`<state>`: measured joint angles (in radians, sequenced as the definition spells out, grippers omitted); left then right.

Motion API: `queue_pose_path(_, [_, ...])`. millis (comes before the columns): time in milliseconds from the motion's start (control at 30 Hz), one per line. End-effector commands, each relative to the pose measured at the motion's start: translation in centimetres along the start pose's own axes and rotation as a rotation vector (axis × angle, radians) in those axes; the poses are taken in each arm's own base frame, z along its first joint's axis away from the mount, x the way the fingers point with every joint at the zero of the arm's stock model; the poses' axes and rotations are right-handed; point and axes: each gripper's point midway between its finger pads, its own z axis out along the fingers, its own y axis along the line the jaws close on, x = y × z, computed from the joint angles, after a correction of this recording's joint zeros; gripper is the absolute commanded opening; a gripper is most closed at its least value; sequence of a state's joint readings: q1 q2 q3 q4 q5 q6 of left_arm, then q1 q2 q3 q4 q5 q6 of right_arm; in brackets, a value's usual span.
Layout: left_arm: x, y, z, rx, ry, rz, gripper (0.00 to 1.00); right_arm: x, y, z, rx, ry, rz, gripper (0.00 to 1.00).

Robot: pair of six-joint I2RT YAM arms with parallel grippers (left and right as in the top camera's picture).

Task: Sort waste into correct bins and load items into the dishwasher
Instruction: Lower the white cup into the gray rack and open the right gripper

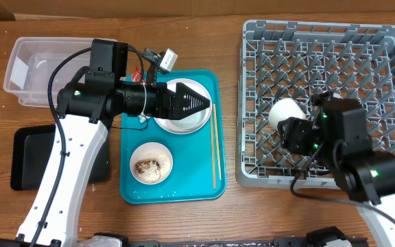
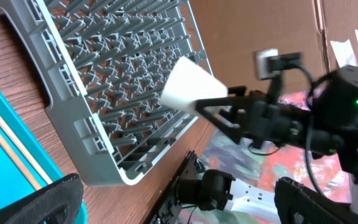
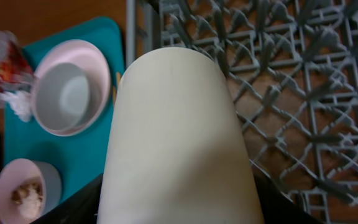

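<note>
The pegs near the dish rack's tray-side edge [image 1: 273,142] are empty below my right gripper, so next my gripper should go down and let go of the small white cup among them.
My right gripper [image 1: 297,130] is shut on the small white cup [image 1: 284,110] and holds it over the left part of the grey dish rack [image 1: 362,34]. The cup fills the right wrist view [image 3: 176,124]. My left gripper [image 1: 201,103] is open and empty, hovering over the pale plate [image 1: 184,125] that carries the white bowl [image 3: 64,93] on the teal tray. The small pinkish bowl [image 1: 151,162] holds rice and brown scraps. The chopsticks [image 1: 215,147] lie along the tray's right side. The red wrapper [image 3: 8,65] and white tissue [image 3: 18,104] lie beside the plate.
The clear tub [image 1: 40,68] stands at the far left. The black tray [image 1: 29,161] lies in front of it, partly under my left arm. The teal tray [image 1: 132,192] sits mid-table. The left wrist view shows the rack [image 2: 104,93] and the cup [image 2: 188,87].
</note>
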<state>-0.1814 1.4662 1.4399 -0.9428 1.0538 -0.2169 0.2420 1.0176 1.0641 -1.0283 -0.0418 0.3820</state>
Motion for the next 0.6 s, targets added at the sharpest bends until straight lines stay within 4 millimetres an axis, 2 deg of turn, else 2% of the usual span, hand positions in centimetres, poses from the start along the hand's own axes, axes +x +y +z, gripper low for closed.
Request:
queue_pose_path(0, [-0.2,-0.1,-0.1,-0.01,-0.008,0.021,1.0,0.3,-1.3,1.1,0.091,0.058,0.018,0.58])
queue_pose_path(267, [-0.2,-0.1,-0.1,-0.01,-0.006,0.019,1.0,2.3,-2.7,5.0,0.18,0.23,0.029,0.6])
queue_pose_path(333, [-0.1,-0.1,-0.1,-0.011,-0.004,0.015,1.0,2.8,-3.0,5.6,0.201,0.268,0.029,0.68])
queue_pose_path(433, [0.0,0.0,-0.1,-0.014,-0.003,0.012,1.0,3.2,-3.2,6.3,0.215,0.295,0.03,0.69])
queue_pose_path(567, [0.0,0.1,-0.1,-0.017,-0.003,0.012,0.99,2.1,-2.7,5.7,0.201,0.269,0.028,0.83])
